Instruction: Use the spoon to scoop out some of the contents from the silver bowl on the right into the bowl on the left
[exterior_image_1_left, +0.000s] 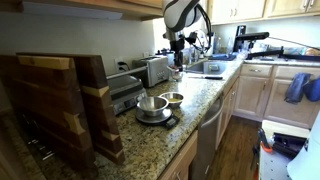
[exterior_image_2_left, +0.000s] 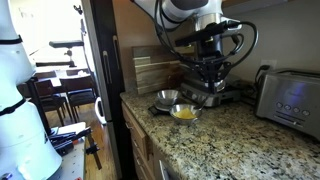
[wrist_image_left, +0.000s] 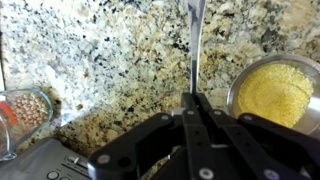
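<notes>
My gripper holds the spoon handle and next needs to move down onto the bare granite (exterior_image_1_left: 190, 98) (wrist_image_left: 196, 77) beside the silver bowl of yellow grains. It needs to let go of the handle there, because that patch is clear.
My gripper (wrist_image_left: 196, 100) is shut on the handle of a metal spoon (wrist_image_left: 194, 45), which points away from it over the granite counter. In the wrist view a silver bowl of yellow grains (wrist_image_left: 275, 90) sits at the right edge, and a glass measuring cup of reddish-brown beans (wrist_image_left: 25, 110) sits at the left edge. The spoon is between the bowl and the cup and touches neither. In both exterior views the gripper (exterior_image_1_left: 177, 57) (exterior_image_2_left: 205, 85) hangs above the counter, to the side of two silver bowls (exterior_image_1_left: 172, 98) (exterior_image_2_left: 185, 112). The spoon's bowl end is cut off at the top of the wrist view.
A small scale (exterior_image_1_left: 155, 119) sits under one bowl. A toaster (exterior_image_2_left: 290, 95) and a black appliance (exterior_image_1_left: 125, 95) stand close by. Wooden cutting boards (exterior_image_1_left: 60, 105) lean at the counter end. A sink (exterior_image_1_left: 208, 68) lies further along. The counter edge (exterior_image_2_left: 150, 125) is near the bowls.
</notes>
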